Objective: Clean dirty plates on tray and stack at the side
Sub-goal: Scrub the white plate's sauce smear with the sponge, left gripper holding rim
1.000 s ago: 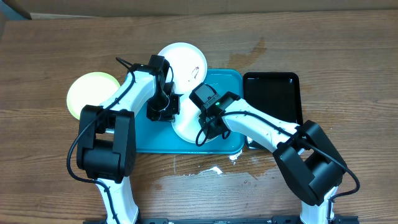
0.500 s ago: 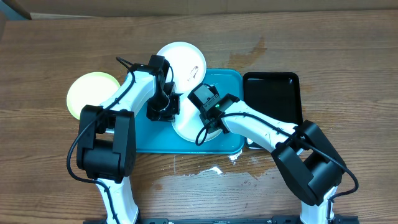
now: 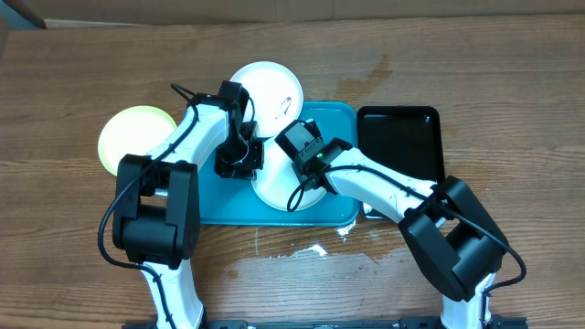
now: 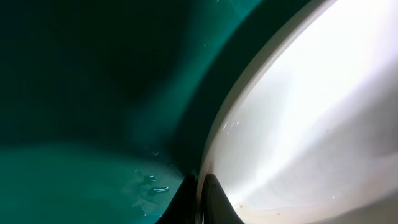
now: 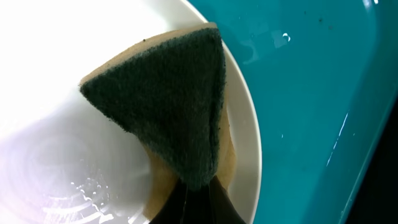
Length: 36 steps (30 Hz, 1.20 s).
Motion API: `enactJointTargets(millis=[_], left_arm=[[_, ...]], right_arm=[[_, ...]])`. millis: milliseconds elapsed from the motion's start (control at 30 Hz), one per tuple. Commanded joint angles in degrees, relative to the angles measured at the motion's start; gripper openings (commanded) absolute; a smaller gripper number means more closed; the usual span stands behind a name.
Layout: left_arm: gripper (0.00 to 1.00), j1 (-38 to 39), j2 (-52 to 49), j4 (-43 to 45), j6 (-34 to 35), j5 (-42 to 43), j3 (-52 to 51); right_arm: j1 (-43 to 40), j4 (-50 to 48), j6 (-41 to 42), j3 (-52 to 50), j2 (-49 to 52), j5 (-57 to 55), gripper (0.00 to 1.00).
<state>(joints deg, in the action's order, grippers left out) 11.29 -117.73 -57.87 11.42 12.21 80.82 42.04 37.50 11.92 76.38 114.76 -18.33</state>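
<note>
My right gripper goes up and to the right in the overhead view over the black tray [image 3: 395,146] next, since its open bottom leaves room to release the sponge.
A white plate [image 3: 274,190] lies on the turquoise tray [image 3: 215,206]. My left gripper [image 3: 239,166] is shut on its left rim; in the left wrist view the two fingers [image 4: 214,199] pinch the plate edge [image 4: 311,124] just above the tray floor [image 4: 93,93]. On the plate's right side, my right gripper [image 3: 306,172] is shut on a sponge [image 5: 168,106], whose green scouring face points up. A second white plate [image 3: 274,87] rests over the tray's back rim. The lime-green plate [image 3: 135,135] lies on the table to the left.
A glossy black tray [image 3: 402,137] sits right of the turquoise one. White drops [image 3: 315,249] lie on the wood near the tray's front edge. A damp stain [image 3: 370,73] marks the table at the back.
My right gripper has slid the sponge a little to the back left across the plate. The left gripper and the plates have stayed put.
</note>
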Motion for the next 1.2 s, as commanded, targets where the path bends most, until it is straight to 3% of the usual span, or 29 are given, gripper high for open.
enactJointTargets(millis=[0,567,1167], left_arm=[[0.04,0.52,0.09,-0.59,-2.25,-3.65,-0.83],[0.04,0.52,0.09,-0.81,-2.25,-3.65,-0.83],[0.04,0.52,0.09,-0.83,-2.25,-3.65,-0.83]], right_arm=[[-0.37,-1.07,-0.04,-0.31,0.46,-1.33,0.04],[-1.29,-3.43,0.0,-0.33,0.46,-0.87,0.04],[-1.29,-12.31,-0.04,-0.22,0.46,2.99,0.04]])
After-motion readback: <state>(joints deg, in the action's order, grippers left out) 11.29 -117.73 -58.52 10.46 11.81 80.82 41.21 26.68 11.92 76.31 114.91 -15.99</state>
